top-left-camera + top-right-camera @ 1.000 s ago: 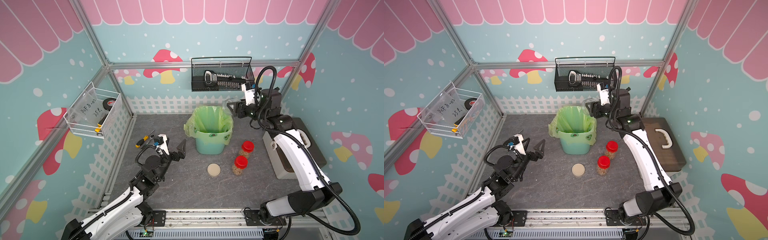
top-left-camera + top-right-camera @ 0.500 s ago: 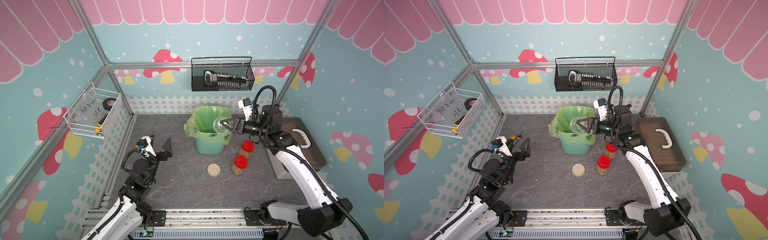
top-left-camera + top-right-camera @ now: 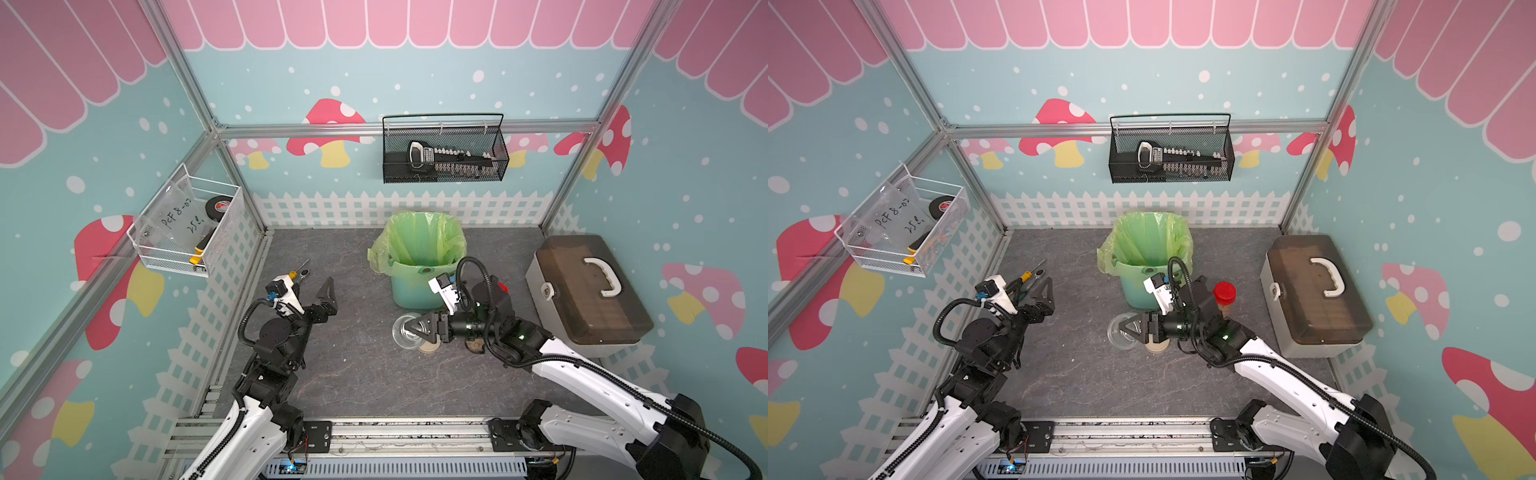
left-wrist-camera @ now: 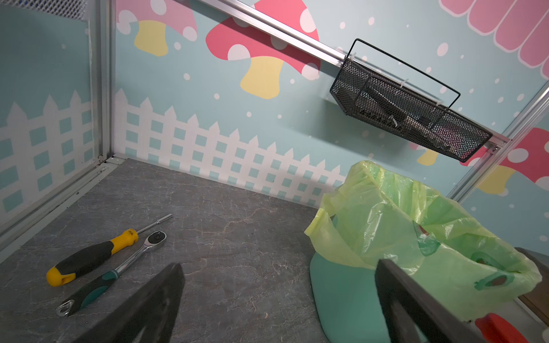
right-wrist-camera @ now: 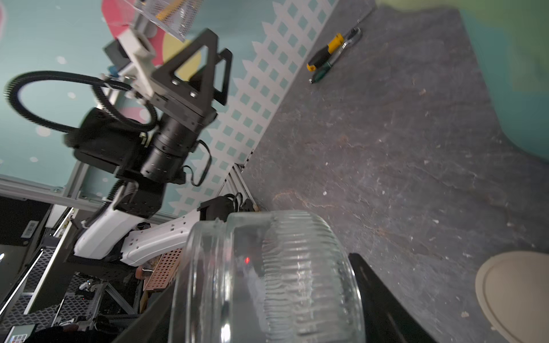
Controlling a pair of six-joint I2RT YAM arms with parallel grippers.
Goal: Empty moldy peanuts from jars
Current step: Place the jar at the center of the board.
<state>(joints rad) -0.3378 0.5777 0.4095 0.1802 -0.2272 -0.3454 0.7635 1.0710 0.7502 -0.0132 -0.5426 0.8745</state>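
Note:
The clear ribbed jar [image 3: 404, 331] is empty and bare tabletop lies below, so next I need to bring the jar down in my right gripper toward my left gripper and release it.
My right gripper [image 3: 417, 328] [image 3: 1133, 328] [image 5: 267, 300] is shut on a clear ribbed jar [image 3: 404, 331] [image 3: 1120, 331] [image 5: 267, 276] with no lid and nothing inside. It hangs high over the table, in front of the teal bin [image 3: 411, 291] [image 3: 1133, 289]. A beige lid [image 3: 430, 345] [image 3: 1156, 347] [image 5: 511, 294] lies flat right beside it. A red-lidded jar [image 3: 1224, 294] with tan peanuts stands behind my right wrist; in a top view only its red lid's edge [image 3: 503, 286] shows. My left gripper [image 3: 309, 286] [image 3: 1032, 291] [image 4: 279, 285] is open and empty, up at the table's left.
The bin holds a green bag [image 3: 419, 241] [image 4: 401, 219]. A yellow screwdriver [image 4: 89, 258] and a ratchet [image 4: 118, 267] lie at the far left. A brown-lidded toolbox [image 3: 582, 291] fills the right side. Wire baskets hang on the back wall [image 3: 444, 153] and left wall [image 3: 187, 224].
My right arm came down from above the bin to well over the table near the beige lid, still holding the jar. The left arm drew back towards the left.

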